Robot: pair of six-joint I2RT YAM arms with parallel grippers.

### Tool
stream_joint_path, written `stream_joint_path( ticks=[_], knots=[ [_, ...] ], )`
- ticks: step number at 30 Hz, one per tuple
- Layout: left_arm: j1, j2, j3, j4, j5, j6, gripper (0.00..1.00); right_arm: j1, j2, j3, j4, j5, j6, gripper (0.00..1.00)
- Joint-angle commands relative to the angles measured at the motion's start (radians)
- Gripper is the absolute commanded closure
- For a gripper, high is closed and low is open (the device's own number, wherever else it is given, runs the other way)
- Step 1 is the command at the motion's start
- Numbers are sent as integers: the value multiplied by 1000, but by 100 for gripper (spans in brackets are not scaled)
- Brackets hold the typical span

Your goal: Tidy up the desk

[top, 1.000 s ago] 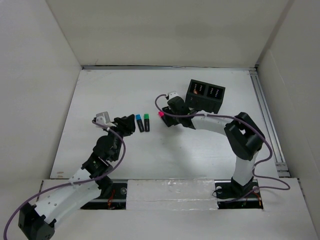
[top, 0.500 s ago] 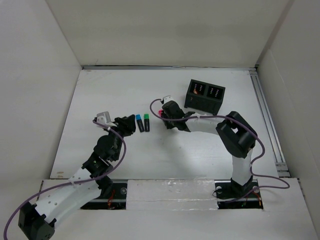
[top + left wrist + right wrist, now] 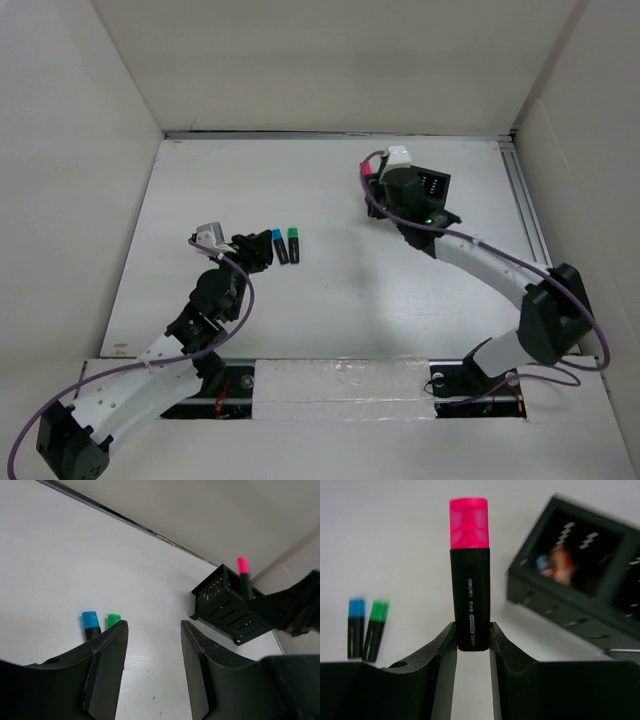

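The right gripper moves to the right in the top view next, lowers the highlighter into the rail-side compartment (image 3: 433,186) (image 3: 633,572) and releases it, as the other compartment already holds something orange.
The white desk (image 3: 330,300) carries a blue-capped highlighter (image 3: 279,245) and a green-capped highlighter (image 3: 293,243) side by side at centre left. My left gripper (image 3: 264,251) is open and empty just left of them; its wrist view shows the blue (image 3: 90,624) and green (image 3: 113,619) caps by its left finger. My right gripper (image 3: 376,176) is shut on a pink-capped highlighter (image 3: 470,580), held level above the desk at the left end of the black two-compartment organizer (image 3: 428,190). The pink cap shows in the top view (image 3: 366,168).
The organizer (image 3: 580,595) holds something orange (image 3: 560,562) in its left compartment. A metal rail (image 3: 530,230) runs along the desk's right edge. White wall panels close in the left, back and right sides.
My right gripper has lifted the pink highlighter off the desk and carried it back and right to the organizer's left end. The left arm has not moved.
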Motion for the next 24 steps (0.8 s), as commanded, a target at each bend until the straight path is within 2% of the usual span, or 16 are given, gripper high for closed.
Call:
stream_joint_path(
  ticks=[1,3,11,24],
  knots=[
    [4,-9,7,51,12,7,57,-100,-97,-43,43,92,34,88],
    [4,-6,4,54,18,7,57,-182,-117,-56,31,95,57,88],
    [4,3,7,56,21,6,58,-363,-115,-77,17,57,86,87],
    [4,17,7,65,32,4,58,-416,-60,-50,36,34,89,78]
  ],
)
